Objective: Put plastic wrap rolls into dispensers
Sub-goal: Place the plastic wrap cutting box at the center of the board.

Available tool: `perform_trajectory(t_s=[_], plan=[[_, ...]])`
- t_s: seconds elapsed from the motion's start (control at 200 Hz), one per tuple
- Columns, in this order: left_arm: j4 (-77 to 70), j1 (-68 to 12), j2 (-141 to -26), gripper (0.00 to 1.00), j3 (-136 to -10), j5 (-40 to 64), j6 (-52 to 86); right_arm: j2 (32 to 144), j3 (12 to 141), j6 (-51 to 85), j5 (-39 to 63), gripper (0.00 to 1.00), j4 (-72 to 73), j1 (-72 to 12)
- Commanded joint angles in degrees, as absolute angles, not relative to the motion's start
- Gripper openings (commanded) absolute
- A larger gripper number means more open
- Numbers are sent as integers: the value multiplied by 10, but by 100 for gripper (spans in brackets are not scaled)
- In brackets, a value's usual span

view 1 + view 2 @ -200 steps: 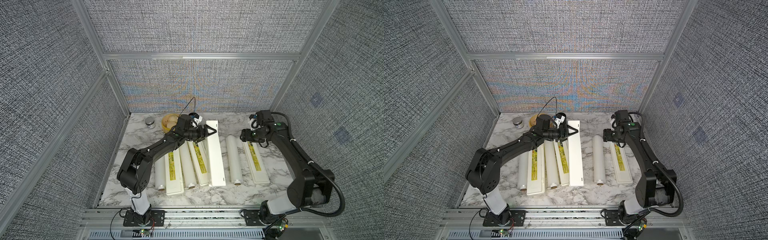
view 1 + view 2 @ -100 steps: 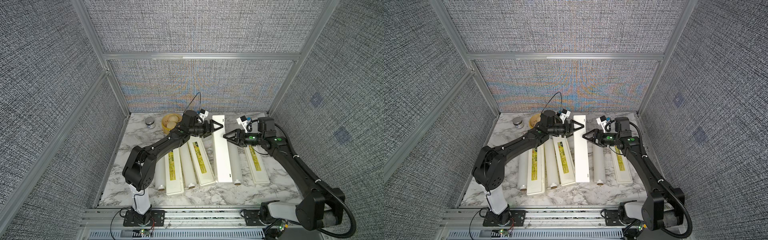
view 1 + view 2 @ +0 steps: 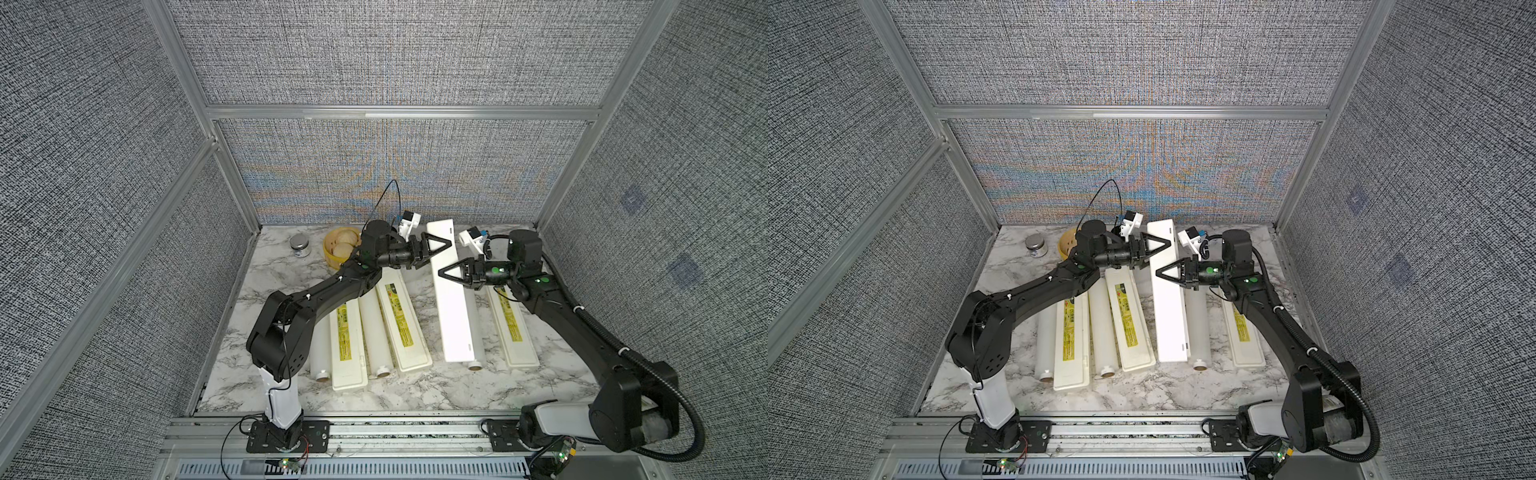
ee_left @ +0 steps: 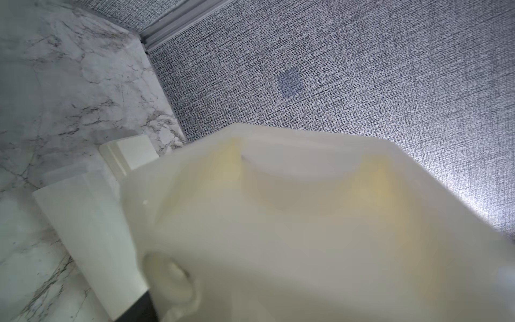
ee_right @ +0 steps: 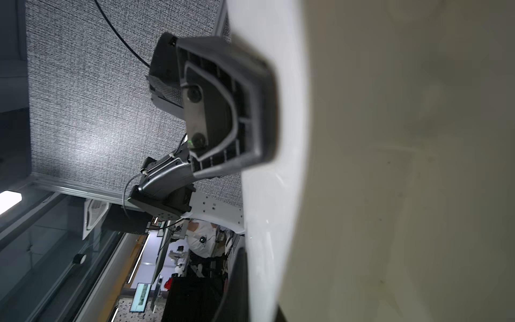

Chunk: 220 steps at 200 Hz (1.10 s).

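The right gripper turns the plain dispenser over next, as its hollow faces down. It then lowers the plain dispenser onto the marble by the middle labelled dispenser and releases it.
A long plain white dispenser (image 3: 451, 299) with no label showing leans over the right plastic wrap roll (image 3: 474, 332), its far end raised. My left gripper (image 3: 446, 243) straddles that far end, jaws wide, and one finger (image 5: 223, 111) lies against its face. My right gripper (image 3: 442, 274) is shut on the opposite long edge, a little nearer. Three labelled dispensers (image 3: 347, 345) (image 3: 401, 320) (image 3: 513, 328) lie closed. One more roll lies between the left two, and another to the left of them all. The held dispenser (image 4: 306, 223) fills the left wrist view, hiding that gripper's jaws.
A round yellow steamer basket (image 3: 338, 249) and a small metal-lidded jar (image 3: 299, 245) stand at the back left of the marble table (image 3: 415, 399). Grey fabric walls close in the back and both sides.
My left gripper carried the white dispenser rightward, away from the middle labelled one and over the right roll. My right arm swung in from the right dispenser's far end and shut on its edge.
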State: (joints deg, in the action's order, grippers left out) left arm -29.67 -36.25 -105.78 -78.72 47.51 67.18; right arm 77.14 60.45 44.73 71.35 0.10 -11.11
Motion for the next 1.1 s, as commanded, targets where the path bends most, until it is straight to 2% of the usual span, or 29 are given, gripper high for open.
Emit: perform_trajectory(t_s=[0.0,0.1,0.26,0.375,0.495,0.736,1.096], plan=[[-367,-354,-1037,100,-777,519,702,775,602,469,676,0,26,-87],[-390,-339,-1026,100,-758,520,715,774,601,455,671,0,5,-70],[-364,-328,-1008,100,-742,518,687,798,632,376,614,0,-113,-75],[-292,-326,-987,100,-734,504,637,833,676,311,529,0,-216,-98],[-186,-325,-955,100,-718,468,567,880,733,261,396,0,-315,-143],[37,-321,-883,100,-701,353,433,970,808,254,157,0,-397,-222],[103,-305,-823,100,-634,263,408,1116,891,267,4,3,-441,-284]])
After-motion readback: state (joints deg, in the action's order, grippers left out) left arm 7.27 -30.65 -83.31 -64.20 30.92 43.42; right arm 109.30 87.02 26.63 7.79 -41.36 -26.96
